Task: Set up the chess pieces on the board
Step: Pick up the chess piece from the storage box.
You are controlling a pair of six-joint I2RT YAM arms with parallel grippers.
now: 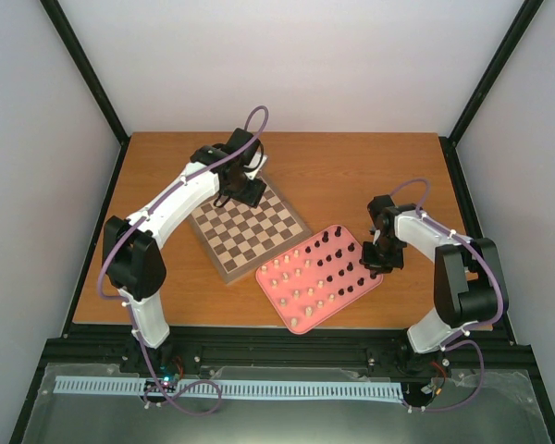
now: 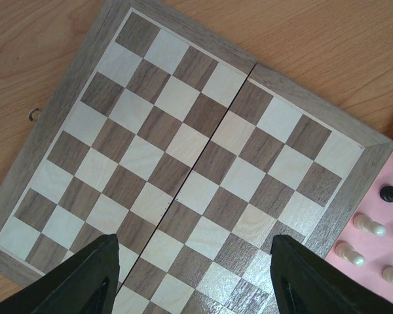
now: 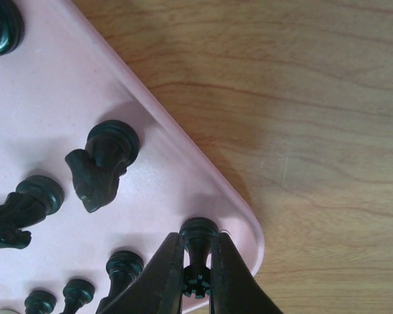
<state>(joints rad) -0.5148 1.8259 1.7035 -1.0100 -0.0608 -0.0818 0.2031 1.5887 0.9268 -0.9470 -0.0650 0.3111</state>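
My right gripper lifts the queen outward next, lowers it onto the far-edge light square beside the seam and releases it, since the board is bare.
The chessboard lies on the table with no pieces on it; it fills the left wrist view. My left gripper hovers open over the board's far corner, fingers wide apart and empty. A pink tray right of the board holds dark pieces and cream pieces. My right gripper is at the tray's right corner. In the right wrist view it is shut on a dark queen standing by the tray's rim. A dark knight stands nearby.
The wooden table surrounds board and tray. Black frame posts rise at the back corners. A small metal hook sits by the board's edge. More dark pieces stand left of the queen.
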